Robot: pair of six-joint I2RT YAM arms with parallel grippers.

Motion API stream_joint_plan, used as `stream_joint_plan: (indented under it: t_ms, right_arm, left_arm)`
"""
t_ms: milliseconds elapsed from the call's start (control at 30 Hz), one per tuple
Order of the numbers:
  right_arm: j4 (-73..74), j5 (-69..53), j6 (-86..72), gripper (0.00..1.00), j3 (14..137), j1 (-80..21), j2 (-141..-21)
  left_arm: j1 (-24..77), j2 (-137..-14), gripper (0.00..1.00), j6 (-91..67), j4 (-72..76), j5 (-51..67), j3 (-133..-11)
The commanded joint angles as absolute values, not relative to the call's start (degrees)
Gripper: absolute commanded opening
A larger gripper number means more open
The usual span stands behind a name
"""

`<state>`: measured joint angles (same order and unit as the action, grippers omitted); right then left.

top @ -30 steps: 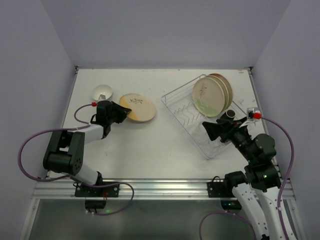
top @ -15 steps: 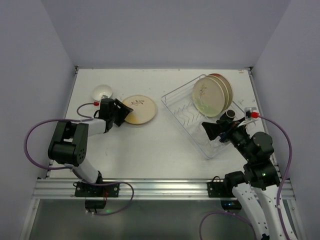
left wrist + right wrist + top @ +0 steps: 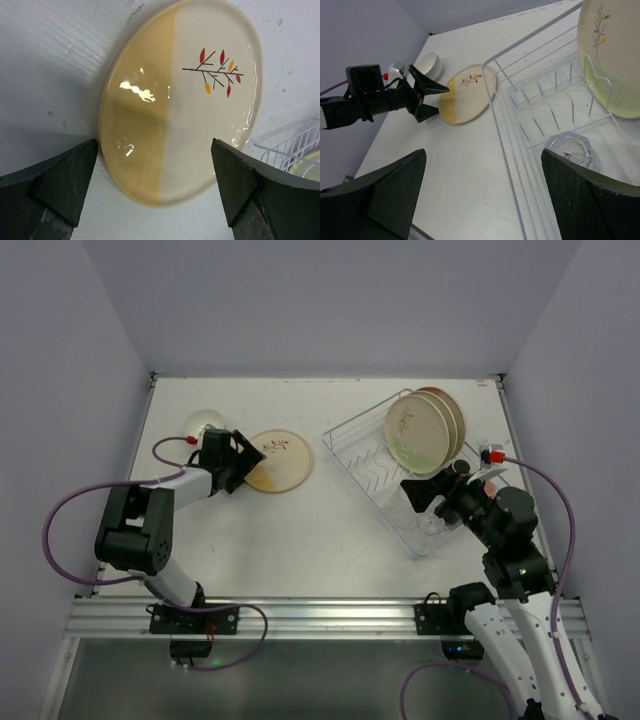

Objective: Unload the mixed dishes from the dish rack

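Note:
The front cream and green plate stands upright with its upper rim exposed, so the robot's right gripper will next move outward and close over the plate's rim.
A round plate (image 3: pixel 279 459), half yellow and half cream with a sprig mark, lies flat on the table left of the dish rack (image 3: pixel 352 436). My left gripper (image 3: pixel 244 463) stands open at its left rim. In the left wrist view the plate (image 3: pixel 185 100) lies just beyond the spread gripper (image 3: pixel 155 200), touching neither finger. Cream and green plates (image 3: pixel 424 428) stand upright in the rack's far end. A clear glass (image 3: pixel 569 150) sits in the rack (image 3: pixel 499 130) near my open right gripper (image 3: pixel 482 195), which hovers over the rack's near end (image 3: pixel 425 504) holding nothing.
A small white bowl (image 3: pixel 203 423) sits on the table just behind the left gripper. A dark cup (image 3: pixel 460 468) sits by the rack's right side, next to the right wrist. Grey walls close in the table on the left, back and right.
My left gripper has opened and let go of the yellow plate, which now lies flat on the table. The right arm has edged slightly further over the rack, still open.

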<state>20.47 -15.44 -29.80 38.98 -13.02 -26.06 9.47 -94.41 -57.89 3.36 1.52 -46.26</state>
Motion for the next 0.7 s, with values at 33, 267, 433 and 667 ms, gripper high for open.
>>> stream_joint_plan:
  t_ms: [33,267,433,667]
  right_arm:
    - [21.4,-10.3,-26.2,0.99,43.7,-12.8,-30.0]
    - [22.8,2.6,-18.5,0.99,49.7,-12.7,-38.5]
    - [21.8,7.2,-12.4,0.99,54.9,-11.9,-47.2]
    - [21.2,8.5,-2.4,0.93,65.8,-9.0,-64.8]
  left_arm:
    - [9.7,-89.2,1.0,-54.3,-2.9,-3.9,-49.3]
    - [9.7,-77.9,1.0,-48.0,-10.4,-3.3,-53.3]
    - [9.9,-62.1,1.0,-38.5,-20.8,1.4,-56.4]
    - [9.8,-46.6,1.0,-23.7,-36.9,1.6,-59.9]
